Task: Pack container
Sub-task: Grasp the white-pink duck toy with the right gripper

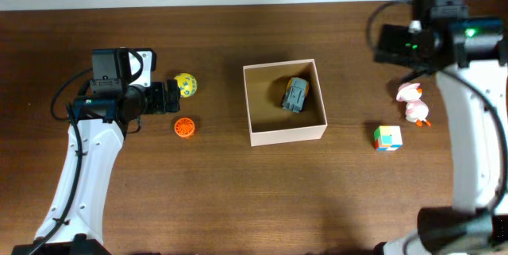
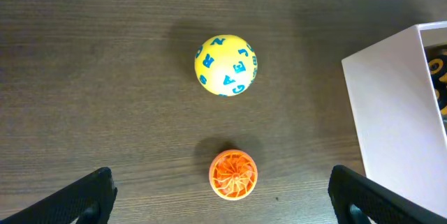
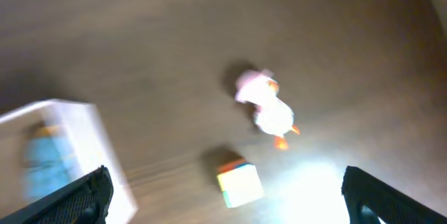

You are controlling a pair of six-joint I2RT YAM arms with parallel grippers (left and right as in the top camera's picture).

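The duck toy is well below my open fingers. So my right gripper will go down onto the duck's narrow neck [image 1: 413, 102] [image 3: 267, 103].
The container [image 1: 286, 135] is a square cream cardboard box at the table's middle, with a grey toy car [image 1: 294, 94] inside. It also shows in the left wrist view [image 2: 394, 112] and, blurred, in the right wrist view [image 3: 77, 140]. My left gripper [image 2: 223, 199] is open above the table, with an orange ridged disc [image 2: 233, 174] between its fingers and a yellow ball with blue letters [image 2: 225, 65] beyond. My right gripper [image 3: 227, 196] is open and high over a colourful cube [image 3: 239, 184] and a pink and white duck toy [image 3: 265, 109].
In the overhead view the yellow ball [image 1: 185, 85] and orange disc [image 1: 184, 127] lie left of the box. The cube [image 1: 387, 137] and duck [image 1: 413, 102] lie right of it. The table is dark brown wood.
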